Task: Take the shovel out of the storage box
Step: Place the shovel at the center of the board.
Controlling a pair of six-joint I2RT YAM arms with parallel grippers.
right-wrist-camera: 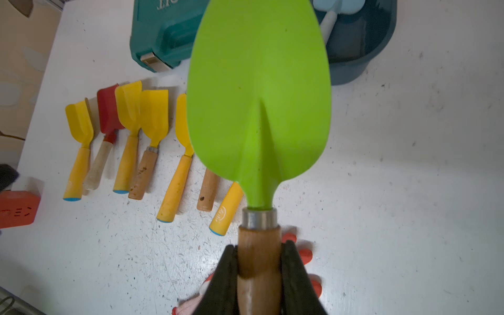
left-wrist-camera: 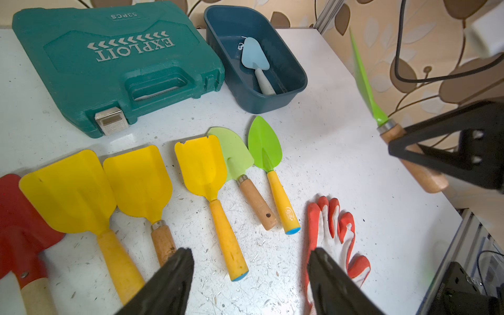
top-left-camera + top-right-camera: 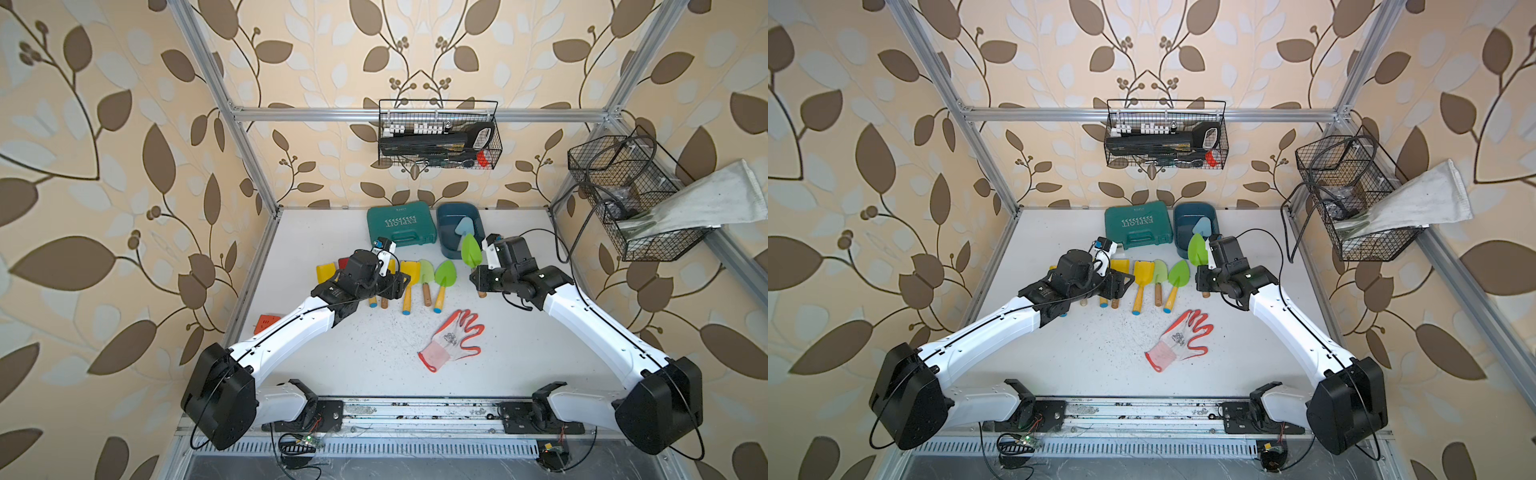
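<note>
The robot's right gripper needs to move down onto the bare tabletop beside the yellow-handled green shovel at the end of the row and release the wooden handle.
The dark blue storage box [image 3: 443, 245] [image 3: 1179, 239] [image 2: 268, 105] stands at the back of the table. A light blue shovel [image 3: 465, 226] [image 2: 255, 57] lies inside it. My right gripper [image 3: 478, 277] [image 1: 259, 251] is shut on the wooden handle of a green shovel [image 3: 471, 249] [image 3: 1196, 248] [image 1: 259, 95]. It holds that shovel above the table just in front of the box, blade pointing towards the box. My left gripper [image 3: 400, 283] [image 2: 251, 256] hangs open and holds nothing, above the handles of a row of shovels [image 2: 201, 163].
A teal "EXPLOIT" case [image 3: 401, 224] lies left of the box. Yellow, red and green shovels [image 3: 424, 274] lie in a row mid-table, with an orange-and-white glove [image 3: 455, 336] in front. Black wire baskets [image 3: 438, 137] [image 3: 623, 195] hang at the back and right.
</note>
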